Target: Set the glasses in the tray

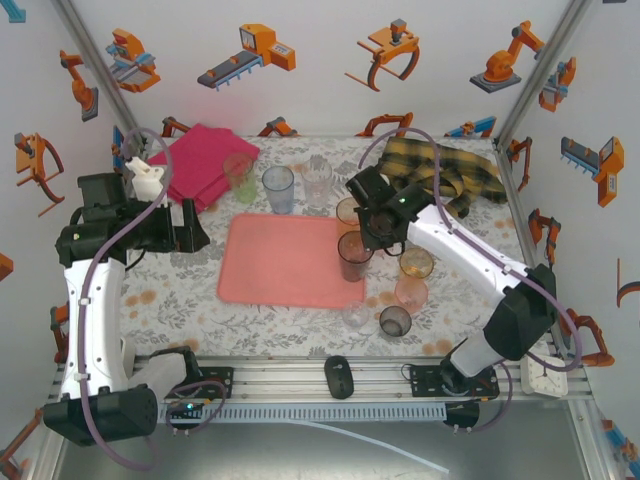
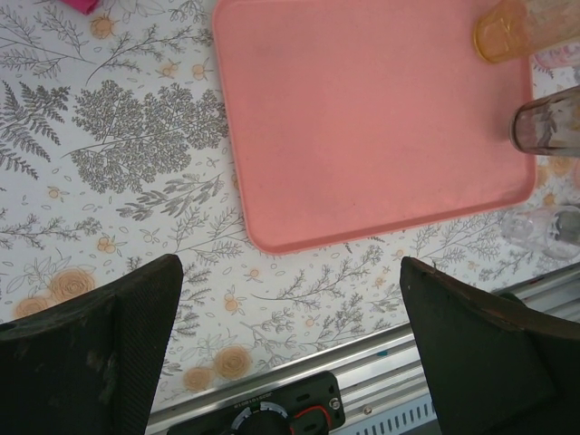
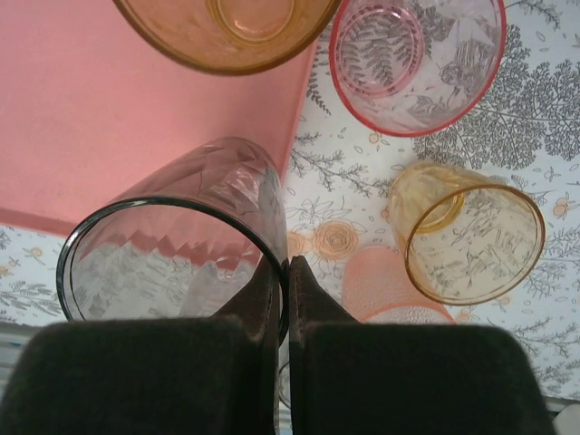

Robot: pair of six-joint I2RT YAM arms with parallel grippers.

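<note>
The smoky glass hangs partly beyond the tray's edge. My right gripper will next move farther over the tray and down to the bare bottom inside the tray's edge to let go of the glass's rim.
The salmon-pink tray lies flat mid-table and holds an amber glass at its back right corner. My right gripper is shut on the rim of a smoky dark glass, one finger inside and one outside, at the tray's right edge. In the right wrist view the fingers pinch that smoky glass partly over the tray. Green, blue-grey and clear glasses stand behind the tray. Amber, pink, clear and dark glasses stand to its right. My left gripper is open left of the tray, nothing between its fingers.
A folded magenta cloth lies at the back left and a plaid cloth at the back right. An amber glass stands close behind my right gripper. The aluminium front rail runs below my left gripper.
</note>
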